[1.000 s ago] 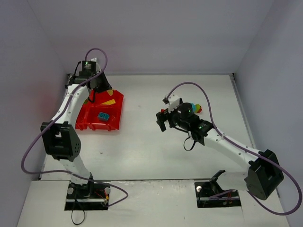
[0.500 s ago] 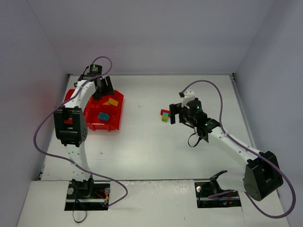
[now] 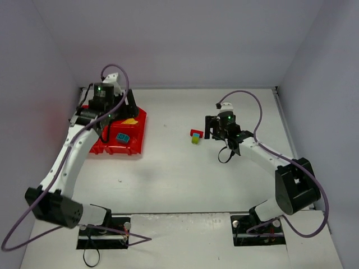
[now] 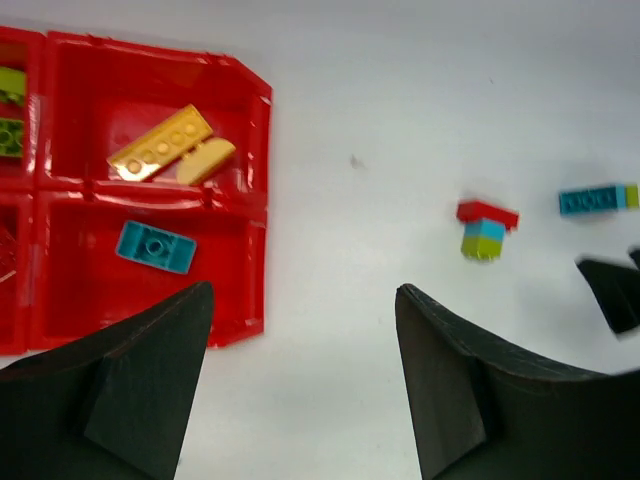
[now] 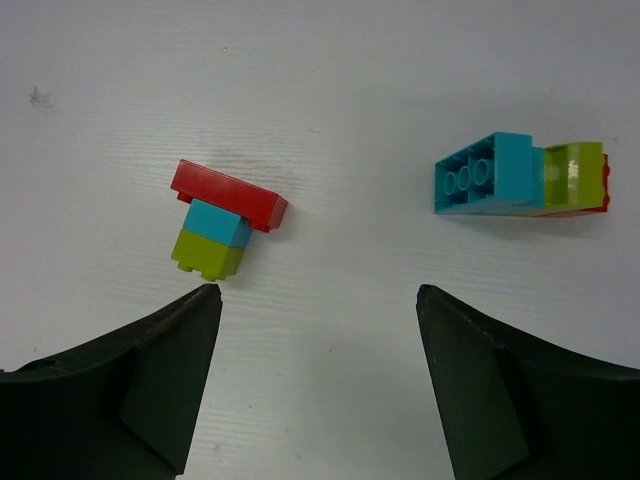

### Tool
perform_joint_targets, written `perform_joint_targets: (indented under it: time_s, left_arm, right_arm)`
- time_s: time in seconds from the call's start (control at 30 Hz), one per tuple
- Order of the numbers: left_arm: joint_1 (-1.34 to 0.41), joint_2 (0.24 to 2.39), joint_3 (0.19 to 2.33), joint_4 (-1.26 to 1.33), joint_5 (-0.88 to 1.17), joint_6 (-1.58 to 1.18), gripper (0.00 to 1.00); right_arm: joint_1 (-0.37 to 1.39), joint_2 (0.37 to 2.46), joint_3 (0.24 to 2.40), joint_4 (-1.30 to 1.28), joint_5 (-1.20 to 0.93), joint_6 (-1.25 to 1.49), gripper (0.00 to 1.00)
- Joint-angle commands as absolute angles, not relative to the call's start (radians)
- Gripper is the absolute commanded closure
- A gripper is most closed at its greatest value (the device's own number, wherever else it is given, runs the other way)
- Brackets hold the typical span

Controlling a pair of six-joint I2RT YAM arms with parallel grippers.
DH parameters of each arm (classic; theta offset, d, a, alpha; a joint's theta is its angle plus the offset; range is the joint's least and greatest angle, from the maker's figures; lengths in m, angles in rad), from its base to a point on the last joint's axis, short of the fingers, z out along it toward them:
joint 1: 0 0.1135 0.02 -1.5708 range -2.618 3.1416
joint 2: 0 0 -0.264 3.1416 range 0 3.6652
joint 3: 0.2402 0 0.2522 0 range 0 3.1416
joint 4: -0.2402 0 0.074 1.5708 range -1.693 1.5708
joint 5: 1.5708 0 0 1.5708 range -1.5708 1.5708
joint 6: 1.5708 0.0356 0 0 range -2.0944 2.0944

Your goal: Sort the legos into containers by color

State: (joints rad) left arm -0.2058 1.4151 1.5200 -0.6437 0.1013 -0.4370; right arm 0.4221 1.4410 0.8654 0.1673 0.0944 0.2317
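I will next move my right gripper left in the top view and lower it around the lime brick [image 3: 194, 140] [image 5: 206, 255], since its sides are clear of other legos.
The red tray [image 3: 115, 150] [image 4: 90, 295] lies at the left. Its compartments hold two yellow legos [image 4: 160, 143] [image 3: 130, 120], one teal lego [image 4: 155, 247] [image 3: 122, 137] and lime ones [image 4: 10, 110] at the frame edge. My left gripper [image 4: 302, 288] [image 3: 120, 109] hangs open and empty above the tray's right side. On the table lies a small stack of red, teal and lime legos [image 5: 225, 220] [image 3: 195, 136] [image 4: 487, 228]. A teal, lime and red cluster [image 5: 520, 175] [image 4: 597, 199] lies to its right. My right gripper [image 5: 315, 290] [image 3: 216, 129] is open and empty, just short of both.
White walls close in the table on the left, back and right. The right arm's cable [image 3: 247, 98] loops above its wrist. Bare white tabletop [image 3: 168, 162] runs between the tray and the loose legos.
My left gripper has opened and its arm has lifted up and toward the front, above the tray's right side. My right gripper has drawn away to the right, uncovering the small stack.
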Motion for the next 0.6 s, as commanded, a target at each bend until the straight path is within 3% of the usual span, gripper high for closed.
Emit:
perform_joint_targets:
  time_s: [0.0,0.23,0.57]
  left_arm:
    - [-0.265,1.293,1.404,-0.624,0.084,-0.391,0.33]
    - [-0.327,1.155,1.165,-0.565,0.049,-0.333,0.33]
    - [-0.325,1.143,1.126,-0.588,0.044,-0.319,0.33]
  right_arm:
    - [0.426,1.491,0.951,0.196,0.066,0.324,0.24]
    - [0.448,1.632,1.049,0.176,0.093,0.451,0.14]
    - [0.514,1.808,1.190,0.077,0.232,0.569,0.09]
